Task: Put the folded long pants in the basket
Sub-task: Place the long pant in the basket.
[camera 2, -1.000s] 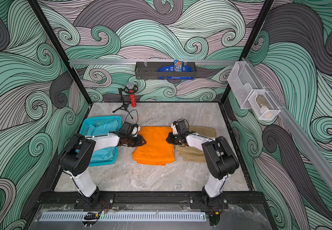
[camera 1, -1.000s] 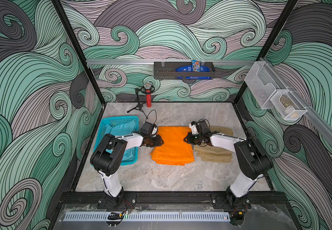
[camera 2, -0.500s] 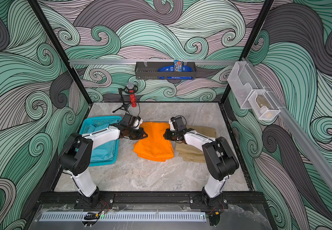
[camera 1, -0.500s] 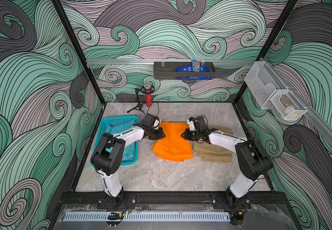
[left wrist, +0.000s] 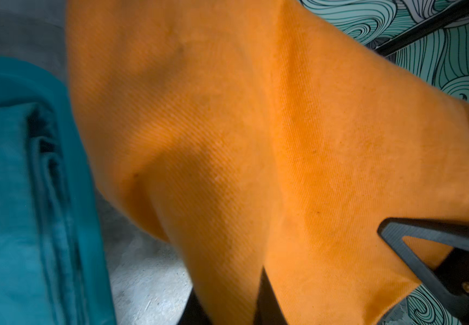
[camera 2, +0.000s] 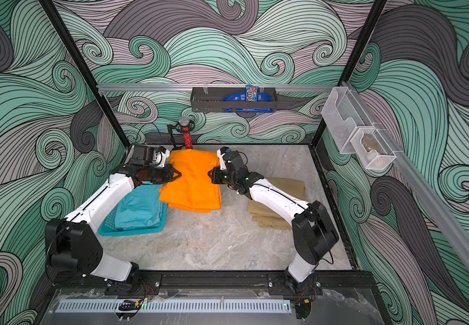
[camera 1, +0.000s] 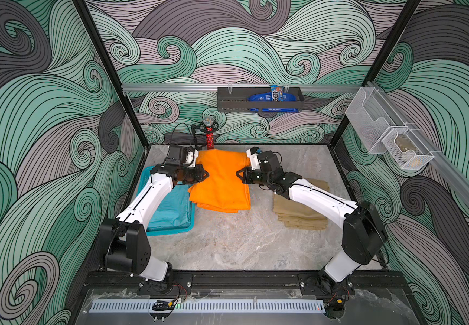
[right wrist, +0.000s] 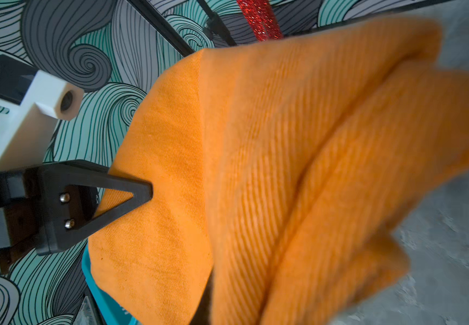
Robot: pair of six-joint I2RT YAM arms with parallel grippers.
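The right gripper moves across and down to the basket's cloth-side rim (camera 1: 193, 213), below it past the cloth, and releases there next, as the pants still droop outside.
The orange folded long pants (camera 1: 222, 183) (camera 2: 194, 183) hang off the table between my two grippers, lower edge drooping beside the basket. My left gripper (camera 1: 205, 175) (camera 2: 179, 174) is shut on their left edge, my right gripper (camera 1: 237, 174) (camera 2: 209, 173) on their right edge. Orange cloth (left wrist: 256, 140) (right wrist: 256, 168) fills much of both wrist views and partly covers each gripper's own fingertips. The turquoise basket (camera 1: 171, 231) (camera 2: 132, 232) at the left holds the teal pants (camera 1: 171, 208) (left wrist: 8, 197). The khaki pants (camera 1: 298, 213) (camera 2: 267, 213) lie on the table at the right, partly under my right arm.
A red microphone on a small tripod (camera 1: 209, 132) stands at the back just behind the lifted cloth. A dark wall rack (camera 1: 236, 101) with blue snack bags hangs on the back wall. White mesh bins (camera 1: 388, 135) hang on the right wall.
The orange pants lay flat on the table a second ago. Both grippers have lifted them and carried them back and slightly left, so the cloth now hangs between them.
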